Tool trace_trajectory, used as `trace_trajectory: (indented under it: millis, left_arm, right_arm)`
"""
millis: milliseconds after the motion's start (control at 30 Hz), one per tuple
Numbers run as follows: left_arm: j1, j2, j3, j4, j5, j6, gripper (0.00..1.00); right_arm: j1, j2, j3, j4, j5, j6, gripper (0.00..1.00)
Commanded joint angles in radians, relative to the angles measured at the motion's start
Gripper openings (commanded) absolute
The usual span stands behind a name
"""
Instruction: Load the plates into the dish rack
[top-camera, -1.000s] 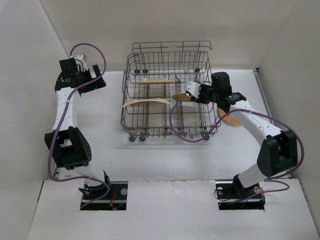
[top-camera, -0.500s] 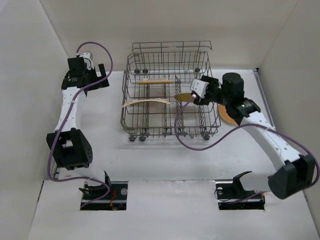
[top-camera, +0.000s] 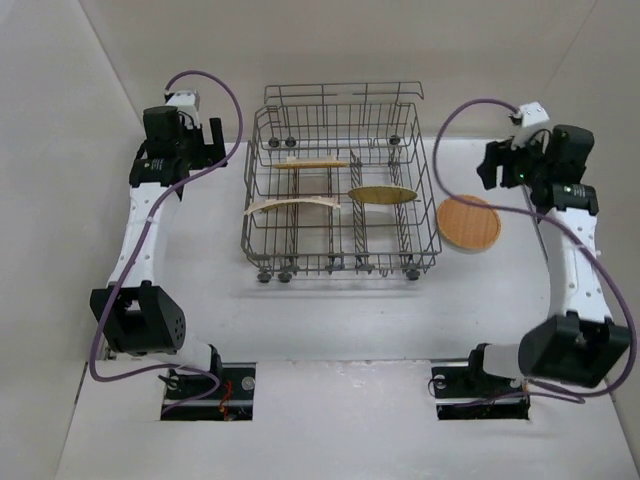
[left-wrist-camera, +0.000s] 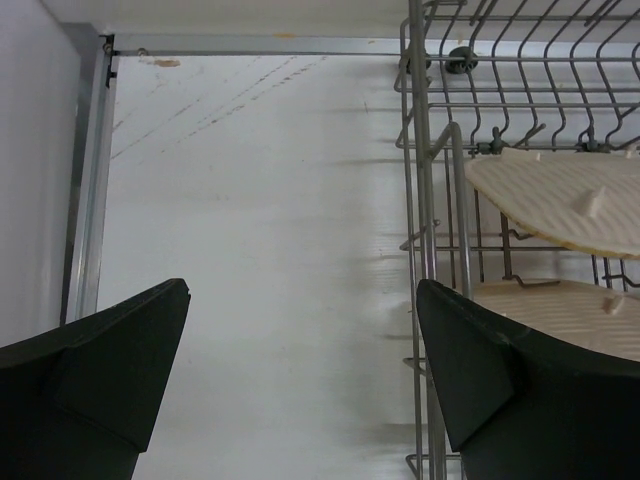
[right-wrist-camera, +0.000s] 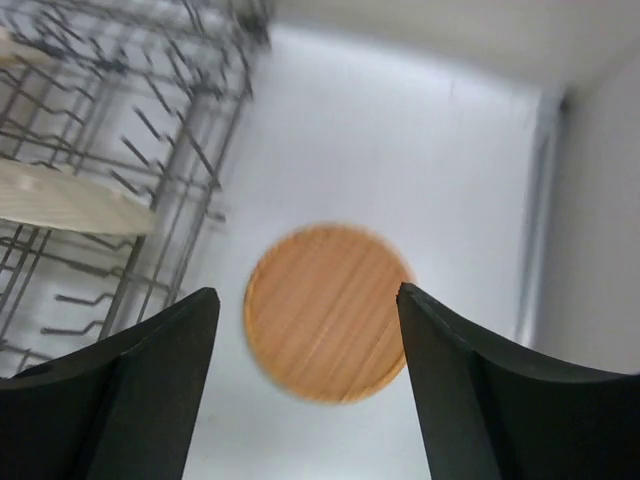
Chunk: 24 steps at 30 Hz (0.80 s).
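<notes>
I will lower my right gripper with its fingers open, tilting it sideways onto the rim of the orange plate (top-camera: 470, 222) farthest from the rack.
The grey wire dish rack (top-camera: 340, 240) stands mid-table. Three plates stand in it: a thin yellow one (top-camera: 312, 163) at the back, a pale one (top-camera: 295, 205) on the left, and a yellow-tan round one (top-camera: 382, 194) on the right. An orange round plate (top-camera: 470, 222) lies flat on the table right of the rack. My right gripper (top-camera: 497, 165) is open and empty, above and behind that plate. In the right wrist view the plate (right-wrist-camera: 325, 330) shows below the open gripper (right-wrist-camera: 308, 292). My left gripper (top-camera: 195, 140) is open and empty left of the rack, over bare table (left-wrist-camera: 302, 290).
White walls close in the table on the left, back and right. A metal strip (left-wrist-camera: 90, 180) runs along the left wall. In the left wrist view the rack's left side (left-wrist-camera: 420, 200) is next to the right finger, with two pale plates (left-wrist-camera: 560, 200) behind the wires.
My right gripper let go of the yellow-tan plate, which now stands in the rack, and swung right and back to above the orange plate. My left arm shifted slightly toward the back.
</notes>
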Motion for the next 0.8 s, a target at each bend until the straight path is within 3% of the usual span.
trace_trajectory:
  millis: [0,67,233,567,767]
  left_arm:
    - [-0.017,-0.044,-0.001,0.042,-0.044,0.049,1.0]
    - [-0.021,-0.044,-0.002,0.047,-0.041,0.048,1.0]
    - [-0.025,-0.039,0.005,0.053,-0.038,0.045,1.0]
    - [-0.031,-0.022,0.028,0.055,-0.026,0.045,1.0]
    - [-0.031,-0.021,0.047,0.05,-0.026,0.046,1.0]
  right_arm:
    - [-0.194,0.129,-0.038,-0.214,-0.157,0.278,0.79]
    - [-0.319,0.18,-0.063,-0.225,-0.259,0.358,0.79]
    - [-0.452,0.281,-0.096,-0.237,-0.383,0.438,0.76]
    - [-0.514,0.476,-0.078,-0.288,-0.452,0.409,0.63]
    - [-0.517,0.552,-0.06,-0.266,-0.36,0.407,0.63]
